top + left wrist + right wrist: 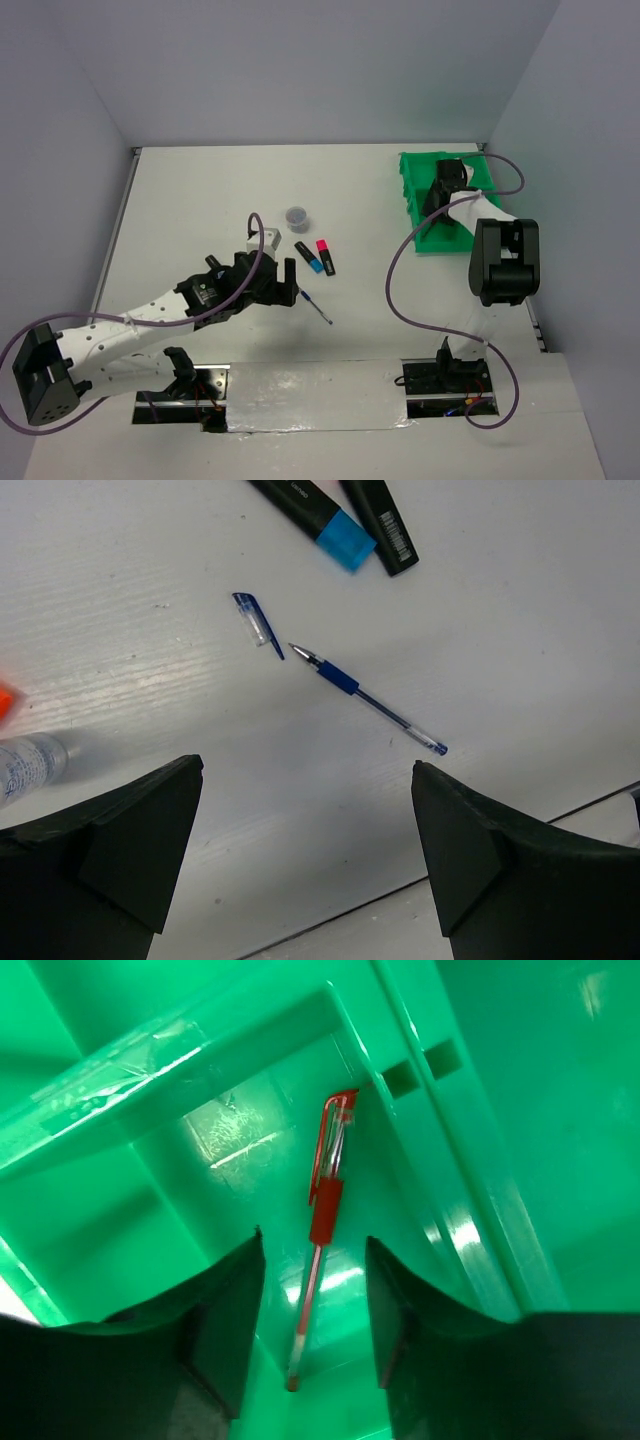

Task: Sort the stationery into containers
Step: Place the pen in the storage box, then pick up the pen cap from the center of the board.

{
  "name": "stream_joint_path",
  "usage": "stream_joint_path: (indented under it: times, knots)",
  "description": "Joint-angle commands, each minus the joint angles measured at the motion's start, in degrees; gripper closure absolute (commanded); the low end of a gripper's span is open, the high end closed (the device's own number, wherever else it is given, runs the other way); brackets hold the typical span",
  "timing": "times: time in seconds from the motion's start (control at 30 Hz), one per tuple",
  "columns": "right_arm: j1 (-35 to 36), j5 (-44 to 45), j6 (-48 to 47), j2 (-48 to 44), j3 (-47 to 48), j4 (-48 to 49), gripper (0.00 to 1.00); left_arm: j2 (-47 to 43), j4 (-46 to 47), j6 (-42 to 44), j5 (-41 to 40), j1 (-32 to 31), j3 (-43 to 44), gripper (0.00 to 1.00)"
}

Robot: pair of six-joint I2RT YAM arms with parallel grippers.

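The blue pen's cap (pixel 257 624) lies at an angle below my left gripper, beyond its fingers. My left gripper needs to lower its open fingers outward next and turn them to close across the cap.
My right gripper (pixel 314 1238) is down inside a compartment of the bright green tray (pixel 120 1180), its jaws open. A red pen (pixel 325 1200) lies loose on the compartment floor between the fingers, touching neither. From above, this gripper (pixel 437 195) is over the tray (pixel 412 175) at the far right. My left gripper (pixel 306 765) stands wide open and empty above the table. Just beyond its tips lies an uncapped blue pen (pixel 365 695), with its cap (pixel 258 623) beside it. Further off lie the blue-ended highlighter (pixel 320 510) and a second black highlighter (pixel 385 525).
A round grey pot (pixel 296 216) stands behind the highlighters (pixel 317 257). A small whitish bottle (pixel 25 765) lies at the left edge of the left wrist view. The table's raised rim (pixel 118 215) runs along the left side, and a purple cable (pixel 400 280) loops by the right arm.
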Motion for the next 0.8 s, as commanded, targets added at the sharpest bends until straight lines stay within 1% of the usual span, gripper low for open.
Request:
stream_joint_path:
  times: [0.0,0.2,0.27,0.3,0.33,0.37,0.4,0.47,0.5,0.57,0.6,0.67,0.7,0.77]
  knots:
    - [-0.29,-0.31,0.12,-0.47,2.78,1.57,0.44,-1.45,1.56,-1.16,0.3,0.28,-0.99,0.02]
    - [-0.29,-2.94,-0.06,-2.93,3.4,-0.19,0.38,-2.5,0.95,-2.12,-0.05,0.19,-2.31,0.02]
    - [-0.11,-4.78,-0.06,-6.26,3.05,-1.07,0.36,-2.51,-0.45,-3.44,-1.1,0.28,-2.05,0.01]
    - [-0.11,-5.58,-0.23,-9.58,2.7,-1.24,0.33,-2.42,-1.33,-4.23,-2.85,0.28,-1.79,0.01]
    - [0.06,-5.93,-0.41,-11.53,1.83,-1.42,0.31,-1.98,-2.29,-6.32,-3.91,0.19,-1.43,0.01]
    - [0.59,-5.59,-0.5,-13.37,1.47,-1.94,0.31,-1.72,-4.04,-7.21,-4.79,0.28,-0.82,0.01]
    - [0.85,-5.41,-0.85,-17.48,0.77,-2.21,0.29,-1.28,-4.84,-9.31,-6.54,0.36,-0.47,0.01]
    - [1.82,-5.32,-1.29,-21.55,0.24,-3.27,0.26,0.48,-7.3,-11.43,-7.96,0.8,0.76,0.01]
    - [3.91,-4.97,-1.99,-25.57,-0.46,-3.44,0.26,1.96,-7.84,-13.27,-8.75,1.41,1.11,0.01]
    - [7.08,-3.92,-2.87,-29.2,-1.25,-4.67,0.25,3.29,-8.89,-15.04,-9.28,2.03,2.34,0.01]
    - [11.88,-2.44,-3.92,-32.35,-2.74,-4.94,0.25,3.99,-8.9,-15.92,-9.46,2.21,2.78,0.01]
    - [17.44,-2.42,-5.15,-34.74,-4.24,-6.25,0.24,5.58,-9.16,-17.06,-10.6,2.47,4.1,0.01]
    - [22.86,-5.29,-6.46,-36.23,-6.42,-6.34,0.24,6.62,-8.9,-17.24,-10.78,2.74,4.54,0.01]
    - [27.64,-7.95,-6.92,-36.86,-8.45,-8.01,0.24,8.03,-9.07,-17.68,-10.6,3.53,6.55,0.01]
